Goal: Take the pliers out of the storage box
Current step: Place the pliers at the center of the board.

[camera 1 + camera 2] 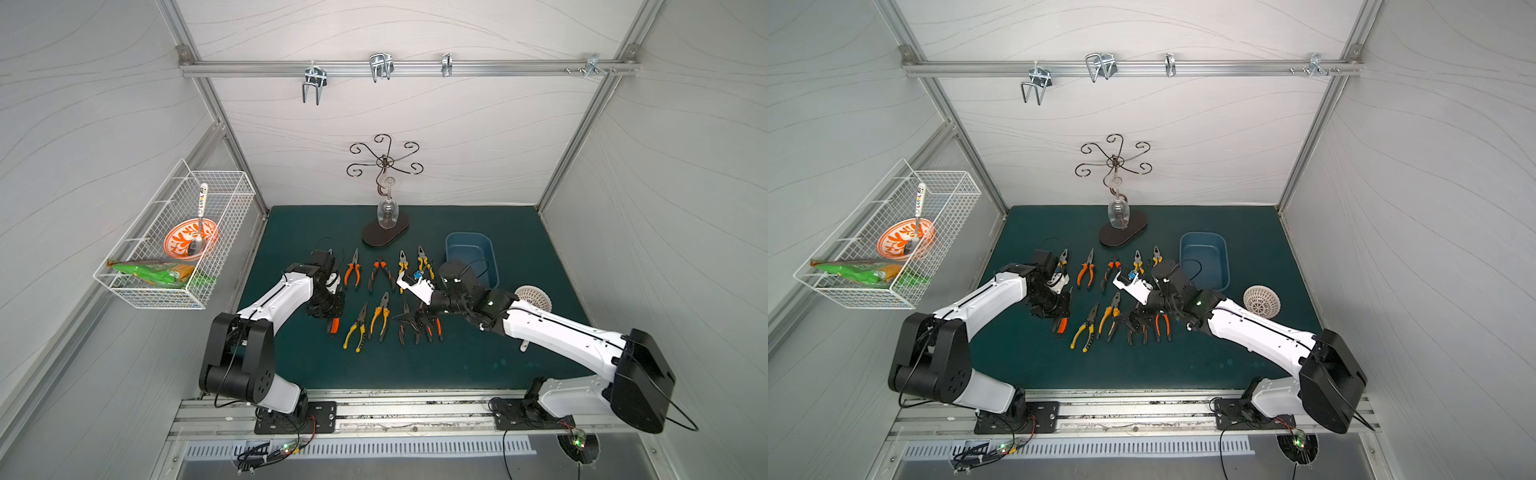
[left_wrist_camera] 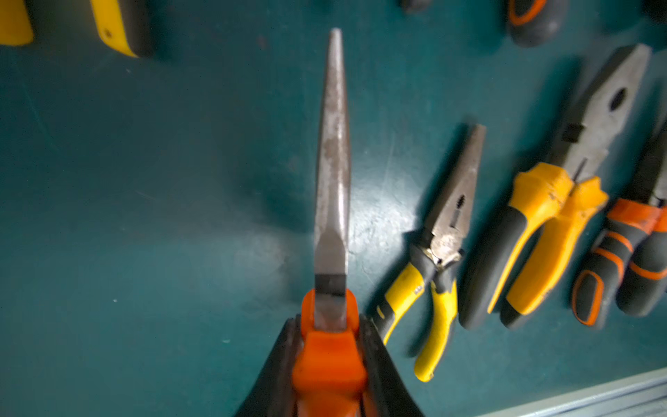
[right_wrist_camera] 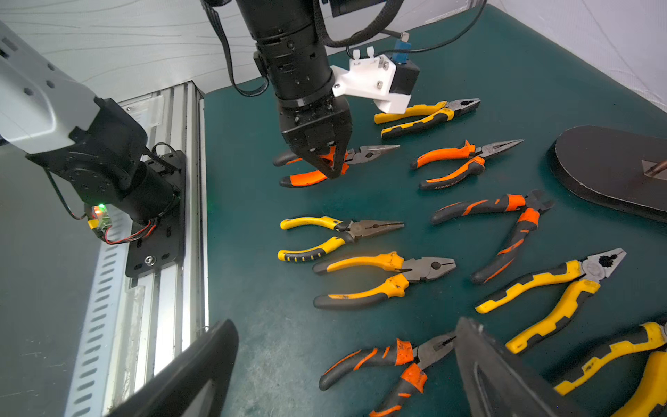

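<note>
The bare mat (image 1: 331,339) (image 2: 288,243) beside the yellow-handled pliers is clear at this end of the front row. My left gripper will move down onto it next and let go of the handles.
The blue storage box (image 1: 471,257) (image 1: 1204,259) stands at the back right of the green mat, and I see nothing in it. Several pliers lie in two rows on the mat, a back row (image 1: 352,270) and a front row (image 1: 381,316). My left gripper (image 2: 329,325) (image 3: 326,162) is shut on the orange handles of long-nose pliers (image 2: 334,144) (image 3: 371,151), held low at the left end of the front row (image 1: 332,326). My right gripper (image 3: 346,368) hangs open above orange-handled pliers (image 3: 382,357) at the right end of the front row (image 1: 415,322), holding nothing.
A dark stand with a hanging wine glass (image 1: 384,232) is at the back centre. A white domed strainer (image 1: 534,297) lies right of the box. A white wire basket (image 1: 174,241) hangs on the left wall. The metal rail (image 1: 374,411) runs along the mat's front edge.
</note>
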{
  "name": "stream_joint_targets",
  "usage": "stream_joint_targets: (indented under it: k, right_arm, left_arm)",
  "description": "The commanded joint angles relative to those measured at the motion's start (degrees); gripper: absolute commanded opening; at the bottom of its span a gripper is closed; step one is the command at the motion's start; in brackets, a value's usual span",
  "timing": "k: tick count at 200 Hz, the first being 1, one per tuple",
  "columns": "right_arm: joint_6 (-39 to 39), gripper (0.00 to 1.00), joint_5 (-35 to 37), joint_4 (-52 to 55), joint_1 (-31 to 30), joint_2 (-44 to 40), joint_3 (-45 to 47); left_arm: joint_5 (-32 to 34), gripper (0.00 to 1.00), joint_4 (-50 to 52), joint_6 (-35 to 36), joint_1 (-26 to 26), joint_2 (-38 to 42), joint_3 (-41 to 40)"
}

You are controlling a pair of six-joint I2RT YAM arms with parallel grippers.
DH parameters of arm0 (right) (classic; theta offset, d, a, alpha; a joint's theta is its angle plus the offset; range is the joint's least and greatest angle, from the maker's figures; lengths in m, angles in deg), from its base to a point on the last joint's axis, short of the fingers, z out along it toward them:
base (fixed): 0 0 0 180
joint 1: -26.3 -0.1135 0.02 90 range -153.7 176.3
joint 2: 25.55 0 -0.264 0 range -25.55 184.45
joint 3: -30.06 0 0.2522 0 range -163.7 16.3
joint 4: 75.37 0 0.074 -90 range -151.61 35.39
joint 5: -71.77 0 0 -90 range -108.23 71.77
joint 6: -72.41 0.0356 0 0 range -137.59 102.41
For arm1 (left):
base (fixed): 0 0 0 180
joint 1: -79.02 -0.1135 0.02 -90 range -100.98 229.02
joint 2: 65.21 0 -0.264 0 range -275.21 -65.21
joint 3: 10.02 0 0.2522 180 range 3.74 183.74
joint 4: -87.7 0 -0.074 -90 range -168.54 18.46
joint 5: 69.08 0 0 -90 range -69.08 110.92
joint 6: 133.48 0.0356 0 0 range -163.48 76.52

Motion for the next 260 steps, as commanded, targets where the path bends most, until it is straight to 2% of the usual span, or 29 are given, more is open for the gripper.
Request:
stream_joint_targets:
  k: [1, 54, 111, 137, 148, 175, 199, 232, 260]
  right_arm:
    - [-0.9, 0.99, 1.0, -1.3, -0.2, 0.8, 0.5]
    - [-0.6, 0.99, 1.0, -2.1, 0.7, 1.4, 0.6]
    - [-0.3, 0.99, 0.7, -2.2, 1.3, 0.9, 0.8]
    - [-0.2, 0.99, 0.9, -2.1, 1.5, 0.3, 0.8]
    - [-0.2, 0.99, 0.8, -2.1, 1.4, 0.1, 0.8]
    - [-0.1, 0.99, 1.0, -2.1, 1.6, 0.0, 0.9]
    - [-0.1, 0.99, 1.1, -1.9, 1.6, -0.1, 0.9]
    - [0.0, 0.99, 1.4, -1.9, 1.6, -0.2, 0.9]
    - [0.0, 0.99, 1.5, -2.0, 1.7, 0.0, 0.9]
  left_arm:
    - [0.3, 0.00, 2.1, 0.4, -0.4, -1.8, 2.8]
    - [-1.6, 0.00, 3.5, -1.7, -0.4, -6.6, 3.5]
    - [0.3, 0.01, 4.7, -3.7, -0.5, -9.0, 3.9]
    - [1.3, 0.11, 4.6, -4.1, -0.5, -8.5, 3.7]
    - [1.9, 0.24, 4.5, -4.4, -0.4, -8.1, 3.6]
    - [3.6, 0.37, 4.3, -5.0, -0.5, -7.2, 3.4]
    - [3.9, 0.48, 4.3, -5.2, -0.5, -7.0, 3.3]
    - [5.5, 0.55, 4.5, -5.8, -0.5, -6.5, 3.2]
    - [8.0, 0.68, 4.6, -6.5, -0.5, -5.8, 3.2]
